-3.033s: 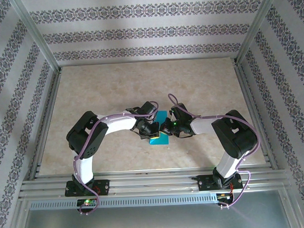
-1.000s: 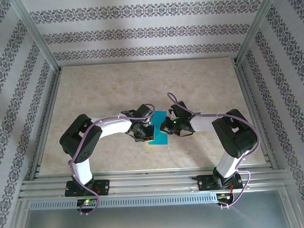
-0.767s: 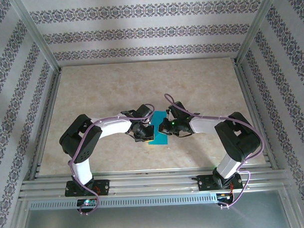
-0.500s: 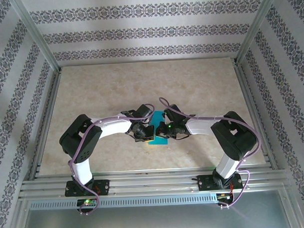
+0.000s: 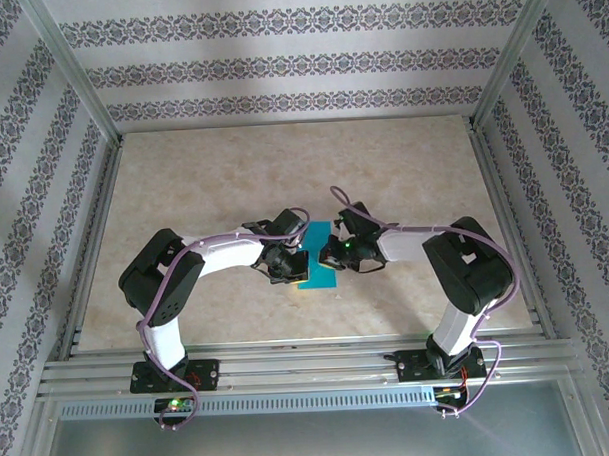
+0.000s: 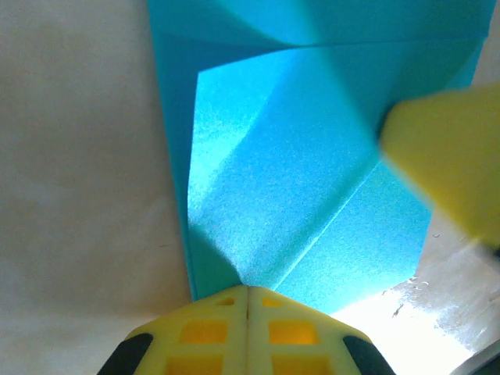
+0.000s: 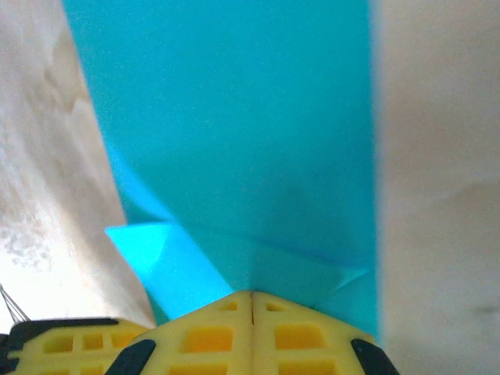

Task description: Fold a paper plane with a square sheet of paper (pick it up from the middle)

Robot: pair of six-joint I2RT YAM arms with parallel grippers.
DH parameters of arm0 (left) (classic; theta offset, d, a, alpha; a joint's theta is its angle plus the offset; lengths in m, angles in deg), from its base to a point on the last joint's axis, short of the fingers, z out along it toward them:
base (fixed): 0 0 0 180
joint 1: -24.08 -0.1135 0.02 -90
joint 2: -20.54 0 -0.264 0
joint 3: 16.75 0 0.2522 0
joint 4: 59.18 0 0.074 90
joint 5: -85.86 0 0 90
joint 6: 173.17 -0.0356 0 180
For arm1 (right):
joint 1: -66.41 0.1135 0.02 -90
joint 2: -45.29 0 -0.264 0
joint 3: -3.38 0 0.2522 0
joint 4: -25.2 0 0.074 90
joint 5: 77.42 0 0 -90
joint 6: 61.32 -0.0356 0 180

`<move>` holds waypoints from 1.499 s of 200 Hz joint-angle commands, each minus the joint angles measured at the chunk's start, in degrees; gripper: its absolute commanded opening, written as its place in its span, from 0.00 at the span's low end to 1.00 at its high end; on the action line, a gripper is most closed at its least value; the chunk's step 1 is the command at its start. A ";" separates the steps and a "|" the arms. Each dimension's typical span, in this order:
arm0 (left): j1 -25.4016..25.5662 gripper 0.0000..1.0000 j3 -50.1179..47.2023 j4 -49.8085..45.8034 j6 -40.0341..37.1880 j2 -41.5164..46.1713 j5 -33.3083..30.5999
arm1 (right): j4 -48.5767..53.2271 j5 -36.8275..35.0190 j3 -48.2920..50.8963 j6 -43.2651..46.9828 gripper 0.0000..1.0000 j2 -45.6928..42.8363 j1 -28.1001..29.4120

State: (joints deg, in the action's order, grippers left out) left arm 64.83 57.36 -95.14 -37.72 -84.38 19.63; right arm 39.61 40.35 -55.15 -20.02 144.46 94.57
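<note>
My right gripper moves up and outward off the creased flap (image 7: pixel 176 266) next, away from my left gripper, and releases. The flap already lies folded on the sheet.
The teal-blue square sheet of paper (image 5: pixel 317 266) lies partly folded on the table between the two arms, with flaps and crease lines showing (image 6: pixel 312 180). My left gripper (image 5: pixel 287 261) is at its left edge. Its yellow jaws are shut, and the paper's creases run into the tip (image 6: pixel 248 291). My right gripper (image 5: pixel 338 251) is at the sheet's right side, also shut, with the paper (image 7: pixel 234 141) meeting its tip (image 7: pixel 251 295). The right gripper's yellow finger (image 6: pixel 449 156) crosses the left wrist view. No pointed dart shape is formed.
The beige marbled table (image 5: pixel 233 180) stretches far behind the arms. Aluminium frame rails (image 5: pixel 289 364) run along the near edge, and patterned walls close in the sides and back.
Over three seconds the left arm drew back and its gripper shifted slightly left. The right gripper pushed left over the sheet, then drew back a little to the right.
</note>
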 commanded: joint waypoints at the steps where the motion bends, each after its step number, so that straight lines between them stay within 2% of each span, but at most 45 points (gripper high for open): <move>1: -0.41 0.00 -3.57 -9.10 0.17 -3.66 -3.35 | 2.60 -6.59 -1.27 3.85 0.00 1.62 -5.03; 16: -0.41 0.00 -3.72 -9.08 0.10 -3.54 -3.42 | 4.04 -8.00 -3.39 6.59 0.00 2.16 -8.76; 41: -0.41 0.00 -2.40 -8.83 -1.16 -3.22 -2.78 | 4.29 -6.20 -5.56 8.32 0.00 1.17 -14.96; 66: -0.41 0.00 1.00 -7.91 -2.44 -2.58 -1.04 | 4.65 -4.93 -5.09 9.59 0.00 -3.27 -16.14; 80: -0.48 0.08 4.29 -7.79 -2.82 -1.49 0.14 | 4.63 -3.61 -3.76 9.39 0.00 -5.92 -16.12; 117: -2.38 0.34 8.90 -3.24 -1.15 4.16 1.64 | 3.29 -0.61 2.40 5.35 0.20 -12.61 -14.93; 137: -4.10 0.42 7.97 -0.71 0.04 5.91 -0.29 | 1.88 0.76 5.47 2.00 0.35 -15.11 -13.09; 163: -5.16 0.41 6.56 2.76 1.68 5.06 0.02 | -1.06 2.21 8.13 -2.92 0.42 -16.27 -9.95; 205: -5.75 0.38 5.28 4.09 2.88 3.33 -1.64 | -5.64 2.36 8.43 -6.80 0.47 -13.83 -4.70; 265: -8.04 0.39 1.32 4.29 3.94 5.39 -4.06 | -13.58 5.25 7.46 -9.07 0.48 -6.90 -1.06; 300: -9.34 0.39 -0.06 4.00 4.45 6.04 -4.70 | -16.61 7.73 6.63 -9.17 0.44 -4.58 0.55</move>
State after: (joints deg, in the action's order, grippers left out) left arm 56.64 58.59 -91.73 -34.50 -80.34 16.36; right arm 27.21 45.34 -47.04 -28.53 138.32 93.98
